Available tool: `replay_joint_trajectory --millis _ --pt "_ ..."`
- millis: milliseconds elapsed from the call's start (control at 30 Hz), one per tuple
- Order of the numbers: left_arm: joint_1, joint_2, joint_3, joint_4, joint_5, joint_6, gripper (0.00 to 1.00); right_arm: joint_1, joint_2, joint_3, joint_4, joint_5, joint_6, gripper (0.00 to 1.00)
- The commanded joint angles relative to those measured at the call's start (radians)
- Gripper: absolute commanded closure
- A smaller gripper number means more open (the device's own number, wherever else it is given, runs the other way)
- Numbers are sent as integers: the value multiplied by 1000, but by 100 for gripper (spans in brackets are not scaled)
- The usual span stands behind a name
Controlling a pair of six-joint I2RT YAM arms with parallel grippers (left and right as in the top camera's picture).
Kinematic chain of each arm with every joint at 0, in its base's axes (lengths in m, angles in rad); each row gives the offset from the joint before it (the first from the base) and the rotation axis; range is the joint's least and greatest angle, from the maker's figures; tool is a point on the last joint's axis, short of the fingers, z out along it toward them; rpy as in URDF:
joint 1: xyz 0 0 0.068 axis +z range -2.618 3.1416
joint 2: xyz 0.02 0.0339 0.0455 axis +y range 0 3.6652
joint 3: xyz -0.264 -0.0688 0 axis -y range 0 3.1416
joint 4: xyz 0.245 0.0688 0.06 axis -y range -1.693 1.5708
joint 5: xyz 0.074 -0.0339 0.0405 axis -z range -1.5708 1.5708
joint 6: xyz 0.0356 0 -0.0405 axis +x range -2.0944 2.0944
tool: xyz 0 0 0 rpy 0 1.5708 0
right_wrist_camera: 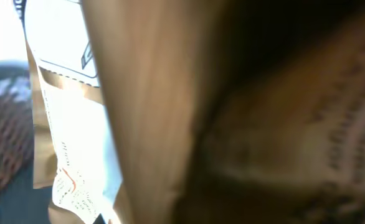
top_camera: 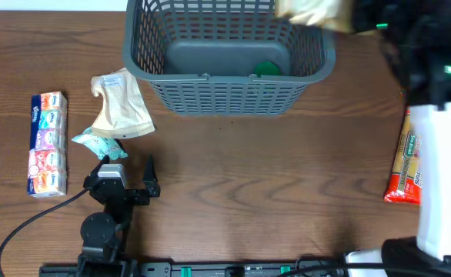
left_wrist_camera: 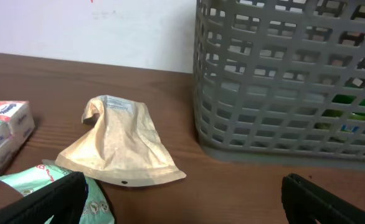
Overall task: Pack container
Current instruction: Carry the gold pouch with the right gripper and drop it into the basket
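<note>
My right gripper shifts left in the overhead view and down into the container with the pouch next, since the container's bare bottom shows (top_camera: 226,58) beside the green item.
The dark grey slotted container (top_camera: 225,96) stands at the far middle of the table, with a green item (top_camera: 268,68) on its floor. It also shows in the left wrist view (left_wrist_camera: 282,93). My right gripper (top_camera: 350,17) holds a shiny gold coffee pouch (top_camera: 314,11) in the air over the container's far right corner. That pouch (right_wrist_camera: 170,93) fills the right wrist view and hides the fingers. My left gripper (top_camera: 128,166) is open and empty low over the table, its left finger beside a teal packet (top_camera: 98,142). The open fingers (left_wrist_camera: 182,211) frame bare wood.
A tan pouch (top_camera: 121,104) lies left of the container and shows in the left wrist view (left_wrist_camera: 117,146). A tissue multipack (top_camera: 48,142) lies at the far left. A red-and-yellow pasta bag (top_camera: 406,165) lies at the right edge, beside my right arm's white base.
</note>
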Motion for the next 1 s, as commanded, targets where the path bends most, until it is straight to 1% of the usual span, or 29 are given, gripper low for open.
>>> replay_joint_trajectory --millis 0,33,133,267,467,567,733,900,933,967 --pt "-3 4 -23 -34 -8 -10 2 116 48 23 22 -46 -347 99" --pt "-3 4 -23 -34 -8 -10 2 148 75 23 25 -40 -404 99" --pt "-3 4 -23 -34 -8 -10 2 188 138 23 31 -39 -461 99" --pt "-3 4 -23 -34 -8 -10 2 197 247 23 33 -40 -460 99" --pt "-3 4 -23 -34 -8 -10 2 206 422 23 -15 -63 -410 99" --pt "-3 4 -23 -34 -8 -10 2 217 483 23 -19 -63 -407 99" --pt "-3 4 -23 -34 -8 -10 2 226 536 23 -35 -63 -404 99" --pt "-3 4 -23 -34 -8 -10 1 226 542 23 -39 -63 -393 99" --pt "-3 4 -23 -34 -8 -10 1 226 541 23 -43 -63 -393 92" --pt "-3 4 -23 -34 -8 -10 2 226 541 23 -46 -63 -393 75"
